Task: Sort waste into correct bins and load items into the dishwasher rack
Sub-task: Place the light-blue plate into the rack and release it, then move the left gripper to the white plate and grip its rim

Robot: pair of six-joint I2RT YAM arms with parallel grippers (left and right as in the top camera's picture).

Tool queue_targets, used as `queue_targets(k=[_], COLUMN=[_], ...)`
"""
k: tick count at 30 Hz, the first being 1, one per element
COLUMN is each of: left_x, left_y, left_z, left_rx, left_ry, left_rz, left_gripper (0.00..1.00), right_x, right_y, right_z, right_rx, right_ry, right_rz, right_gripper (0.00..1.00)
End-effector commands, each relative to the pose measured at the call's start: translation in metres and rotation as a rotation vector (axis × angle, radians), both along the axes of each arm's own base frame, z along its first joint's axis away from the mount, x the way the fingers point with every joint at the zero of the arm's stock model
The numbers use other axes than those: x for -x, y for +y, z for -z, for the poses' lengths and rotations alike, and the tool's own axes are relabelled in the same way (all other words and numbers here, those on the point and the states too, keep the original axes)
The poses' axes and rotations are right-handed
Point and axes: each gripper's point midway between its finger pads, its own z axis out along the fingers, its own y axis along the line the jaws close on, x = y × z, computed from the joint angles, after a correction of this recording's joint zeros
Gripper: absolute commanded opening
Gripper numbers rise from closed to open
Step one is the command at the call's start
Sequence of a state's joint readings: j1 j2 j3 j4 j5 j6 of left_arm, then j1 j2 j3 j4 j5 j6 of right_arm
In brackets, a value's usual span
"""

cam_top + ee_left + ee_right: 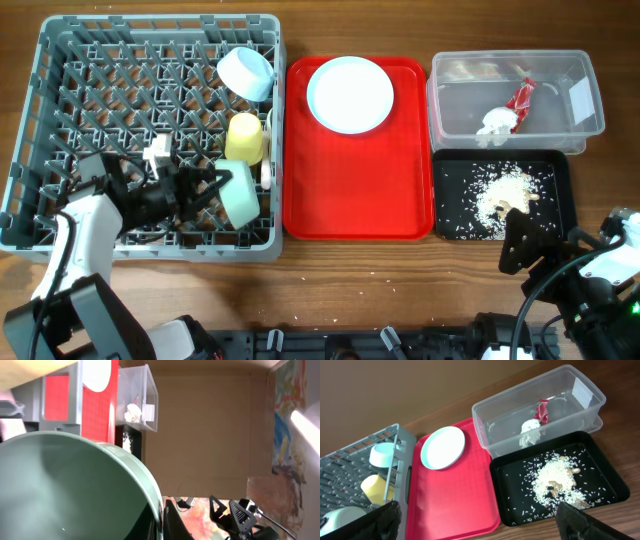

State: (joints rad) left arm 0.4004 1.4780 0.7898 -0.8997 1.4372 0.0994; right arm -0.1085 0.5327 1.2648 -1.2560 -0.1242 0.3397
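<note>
I will pull the pale green bowl away from the red tray (360, 200) with my left gripper and let go of the bowl's rim, because the bowl is already inside the rack's front corner.
My left gripper (213, 188) is shut on the rim of a pale green bowl (241, 194) and holds it on edge in the front right of the grey dishwasher rack (60, 60). The bowl fills the lower left of the left wrist view (60, 485). A light-blue bowl (246, 73) and a yellow cup (246, 138) sit in the rack. The round plate (350, 93) lies on the red tray (360, 200). The clear tub (585, 125) holds the white napkin (495, 122) and red wrapper (523, 97). Rice scraps (503, 190) lie in the black tray (560, 215). My right gripper (535, 250) is open and empty in front of the black tray.
A white camera mount (157, 150) shows over the rack on my left arm. In the right wrist view the red tray (455, 495), black tray (605, 467) and clear tub (495, 415) lie ahead. Bare wood runs along the table's front edge.
</note>
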Motion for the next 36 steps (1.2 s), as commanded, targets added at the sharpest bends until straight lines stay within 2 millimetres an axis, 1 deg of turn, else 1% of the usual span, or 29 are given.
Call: queue_targets(k=[1, 4, 7, 9, 10, 11, 12, 16, 18, 19, 21, 24, 25, 26, 27, 28, 29, 30, 31, 32, 33, 36], left_x=[0.011, 0.011, 0.014, 0.013, 0.011, 0.01, 0.01, 0.008, 0.003, -0.001, -0.01, -0.016, -0.018, -0.019, -0.02, -0.022, -0.025, -0.028, -0.034, -0.04, -0.048, -0.07], left_y=[0.016, 0.023, 0.037, 0.048, 0.054, 0.058, 0.068, 0.088, 0.098, 0.106, 0.118, 0.118, 0.115, 0.113, 0.106, 0.098, 0.071, 0.053, 0.041, 0.026, 0.007, -0.044], left_z=[0.059, 0.062, 0.073, 0.071, 0.067, 0.065, 0.063, 0.06, 0.049, 0.039, 0.003, -0.055, -0.074, -0.085, -0.1, -0.11, -0.134, -0.143, -0.149, -0.152, -0.153, -0.155], left_rx=[-0.252, -0.27, -0.353, -0.384, -0.397, -0.41, -0.453, -0.557, -0.614, -0.649, -0.699, -0.693, -0.703, -0.704, -0.658, -0.611, -0.536, -0.503, -0.489, -0.491, -0.511, -0.635], left_ry=[0.141, 0.155, 0.202, 0.214, 0.208, 0.203, 0.202, 0.24, 0.24, 0.233, 0.202, 0.117, 0.045, -0.002, -0.034, -0.055, -0.183, -0.233, -0.255, -0.283, -0.302, -0.314], left_rz=[-0.003, -0.023, -0.05, -0.079, -0.098, -0.109, -0.133, -0.201, -0.245, -0.281, -0.374, -0.493, -0.524, -0.54, -0.565, -0.562, -0.476, -0.427, -0.406, -0.376, -0.356, -0.301], left_gripper=[0.04, 0.04, 0.04, 0.04, 0.99, 1.0, 1.0, 1.0, 1.0, 1.0, 1.0, 1.0, 1.0, 1.0, 1.0, 1.0, 1.0, 1.0, 1.0, 0.93, 0.91, 0.91], right_x=[0.0, 0.0, 0.0, 0.0, 0.0, 0.0, 0.0, 0.0, 0.0, 0.0, 0.0, 0.0, 0.0, 0.0, 0.0, 0.0, 0.0, 0.0, 0.0, 0.0, 0.0, 0.0], right_y=[0.001, 0.001, 0.001, 0.001, 0.001, 0.001, 0.001, 0.001, 0.001, 0.001, 0.001, 0.001, 0.001, 0.001, 0.001, 0.001, 0.001, 0.001, 0.001, 0.001, 0.001, 0.001], right_z=[-0.002, -0.002, -0.002, -0.002, -0.002, -0.002, -0.002, -0.002, -0.002, -0.002, -0.002, -0.002, -0.002, -0.002, -0.002, -0.002, -0.002, -0.002, -0.002, -0.002, -0.002, -0.002], right_rx=[-0.01, -0.01, -0.01, -0.01, -0.01, -0.011, -0.01, -0.01, -0.01, -0.01, -0.01, -0.011, -0.01, -0.01, -0.01, -0.01, -0.01, -0.01, -0.01, -0.01, -0.01, -0.01], right_ry=[-0.007, -0.007, -0.007, -0.007, -0.007, -0.007, -0.007, -0.007, -0.007, -0.007, -0.007, -0.007, -0.007, -0.007, -0.007, -0.007, -0.007, -0.007, -0.007, -0.007, -0.007, -0.007], right_rz=[-0.001, -0.001, -0.001, -0.001, -0.001, -0.001, -0.001, -0.001, -0.001, -0.001, -0.001, -0.001, -0.001, -0.001, -0.001, -0.001, -0.001, -0.001, -0.001, -0.001, -0.001, -0.001], right_gripper=[1.0, 1.0, 1.0, 1.0, 1.0, 1.0, 1.0, 1.0, 1.0, 1.0, 1.0, 1.0, 1.0, 1.0, 1.0, 1.0, 1.0, 1.0, 1.0, 1.0, 1.0, 1.0])
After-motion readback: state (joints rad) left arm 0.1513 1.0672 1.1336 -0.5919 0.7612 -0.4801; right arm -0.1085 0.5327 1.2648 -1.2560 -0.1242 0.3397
